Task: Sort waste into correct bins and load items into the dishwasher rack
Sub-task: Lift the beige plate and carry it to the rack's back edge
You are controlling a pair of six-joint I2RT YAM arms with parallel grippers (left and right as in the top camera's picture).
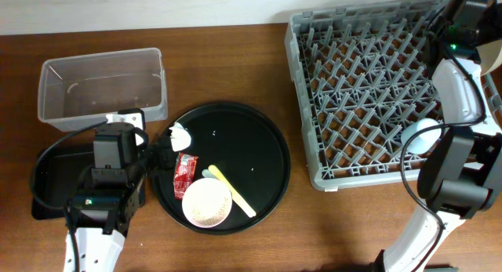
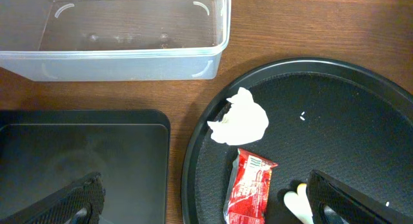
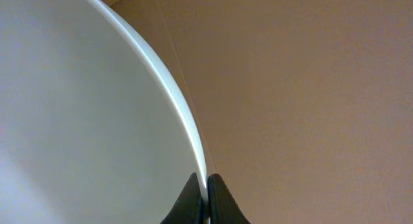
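Observation:
The cream plate sticks out over the rack's side edge, so the robot's right gripper will ease to the left in the overhead view over the rack's far-corner wires and release the plate.
The crumpled white tissue and the red sachet lie on the left part of the round black tray. A few rice grains lie there too. The pinkish-white bowl, the yellow utensil and the pale-green utensil sit beside them. My left gripper is open above the sachet and tray rim. My right gripper is shut on the rim of the cream plate, held over the grey rack.
The clear tub stands at the back left. The shallow black rectangular tray lies in front of it, under my left arm. A white cup sits in the rack's front right part.

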